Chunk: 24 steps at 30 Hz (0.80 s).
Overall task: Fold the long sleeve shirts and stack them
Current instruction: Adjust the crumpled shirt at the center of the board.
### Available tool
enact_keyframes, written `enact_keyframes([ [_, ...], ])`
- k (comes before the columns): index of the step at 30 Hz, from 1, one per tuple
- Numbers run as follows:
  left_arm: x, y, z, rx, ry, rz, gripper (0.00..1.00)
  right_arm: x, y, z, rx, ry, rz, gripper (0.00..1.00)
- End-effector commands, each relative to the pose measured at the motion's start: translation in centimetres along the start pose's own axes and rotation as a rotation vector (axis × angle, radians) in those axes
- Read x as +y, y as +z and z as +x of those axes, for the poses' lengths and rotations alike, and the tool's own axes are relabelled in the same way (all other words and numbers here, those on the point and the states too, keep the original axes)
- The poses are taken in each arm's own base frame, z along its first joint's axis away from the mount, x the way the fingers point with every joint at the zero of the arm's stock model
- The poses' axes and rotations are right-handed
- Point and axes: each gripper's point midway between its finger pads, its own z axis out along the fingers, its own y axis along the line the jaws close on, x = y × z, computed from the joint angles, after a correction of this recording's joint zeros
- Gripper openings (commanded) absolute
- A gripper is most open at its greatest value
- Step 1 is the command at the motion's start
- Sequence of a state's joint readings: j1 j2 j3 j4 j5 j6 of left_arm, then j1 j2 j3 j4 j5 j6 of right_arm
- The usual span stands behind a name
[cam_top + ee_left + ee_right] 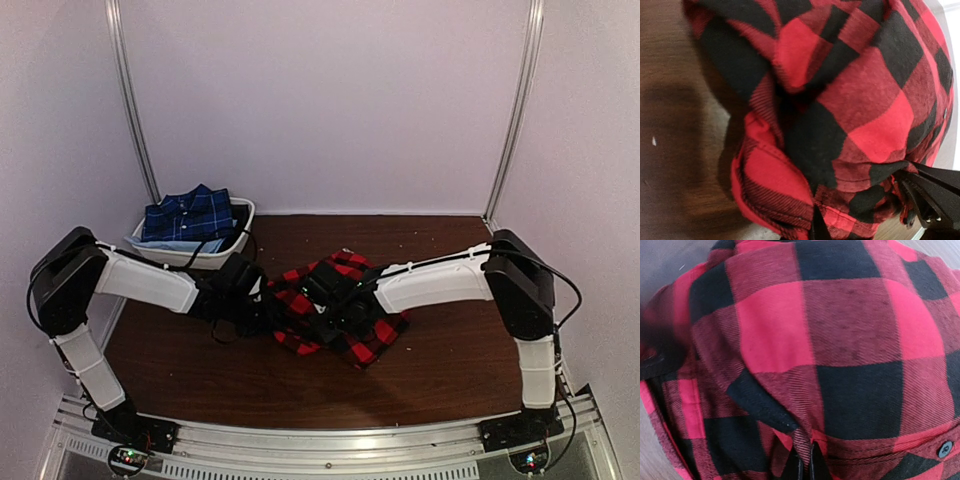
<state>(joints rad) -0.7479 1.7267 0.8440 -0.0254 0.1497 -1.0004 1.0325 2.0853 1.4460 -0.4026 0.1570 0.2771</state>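
Next, my right gripper will draw back and to the right in the top view to release the shirt's pinched fold, as bare tabletop lies that way from the gripper.
The red-and-black checked shirt (345, 312) lies crumpled in the middle of the brown table; its white letters are hidden. My left gripper (262, 300) is at the shirt's left edge and, in the left wrist view, is shut (816, 222) on a hem fold of the shirt (850, 100). My right gripper (335, 292) is over the middle of the shirt and is shut (805, 462) on a pinched fold of the cloth (840, 330). The navy blue shirt (188, 213) with thin white lines lies folded in a white basket at the back left.
The white basket (240, 238) stands at the back left against the wall. White walls close the table at the back and on both sides. The right arm's black gripper shows at the lower right of the left wrist view (932, 192). A shirt button (945, 448) is visible.
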Motion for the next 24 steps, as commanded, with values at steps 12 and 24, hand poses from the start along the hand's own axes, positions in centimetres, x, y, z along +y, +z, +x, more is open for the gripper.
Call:
enact_keyframes([
  [12,0.1,-3.3,-12.4,-0.149,0.164,-0.115,0.0,-19.0,-8.5,0.4,-0.076,0.338,0.313,0.0],
  [24,-10.4,2.8,-27.0,-0.244,0.443,0.05,0.0,-9.0,-11.5,8.2,-0.008,0.368,-0.027,0.0],
])
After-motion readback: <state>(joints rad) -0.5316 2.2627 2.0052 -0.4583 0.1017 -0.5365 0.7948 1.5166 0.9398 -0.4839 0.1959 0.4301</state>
